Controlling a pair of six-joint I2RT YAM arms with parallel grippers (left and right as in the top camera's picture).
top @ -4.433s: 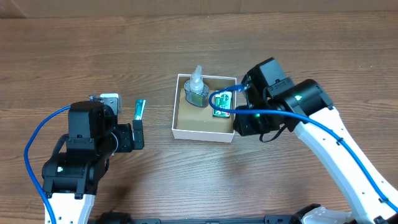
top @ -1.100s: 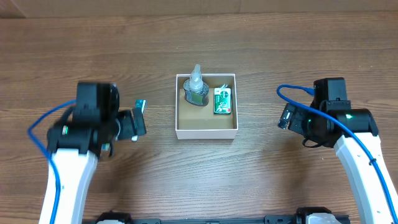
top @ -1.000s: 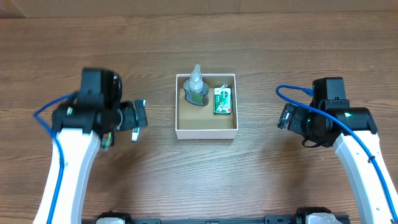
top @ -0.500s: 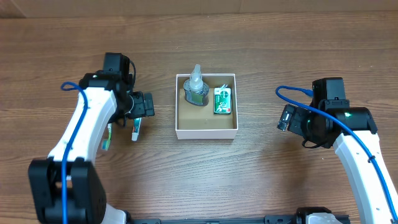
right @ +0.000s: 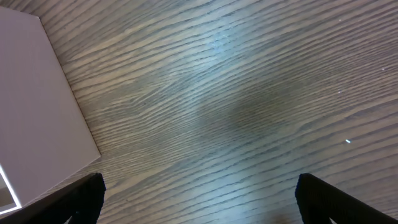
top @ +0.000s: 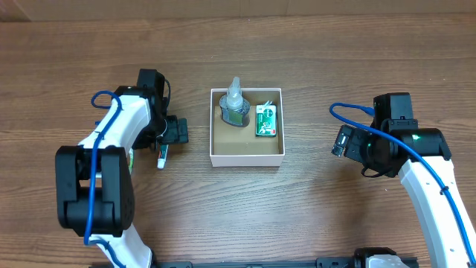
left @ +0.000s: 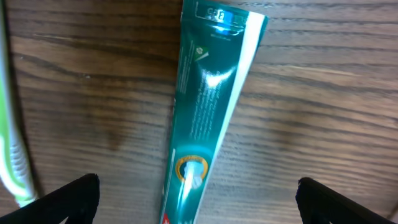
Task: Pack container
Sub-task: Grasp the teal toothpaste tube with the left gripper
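My left gripper should go down onto the teal toothpaste tube's middle by the gold-ringed emblem (top: 163, 152) (left: 184, 190), because its open fingers are already above the tube, one on each side.
The container (top: 247, 158), a small white-walled box with a brown inside, stands mid-table and holds a clear bottle (top: 235, 108) and a green packet (top: 265, 120). Left of it a teal toothpaste tube (left: 208, 112) lies flat on the wood; only its white end (top: 161, 155) shows from above. My left gripper (top: 174, 132) hangs open over the tube, one finger (left: 74, 199) on each side and neither touching it. To the right of the box, my right gripper (top: 341, 140) is open over bare wood, with the box's white wall (right: 37, 106) at its left.
A green and white toothbrush (left: 12, 143) lies on the table just left of the tube, mostly hidden under my left arm in the overhead view. Blue cables loop off both arms.
My left arm has swung forward and towards the box, bringing its open gripper over the toothpaste tube. The right arm has moved away from the box to the right.
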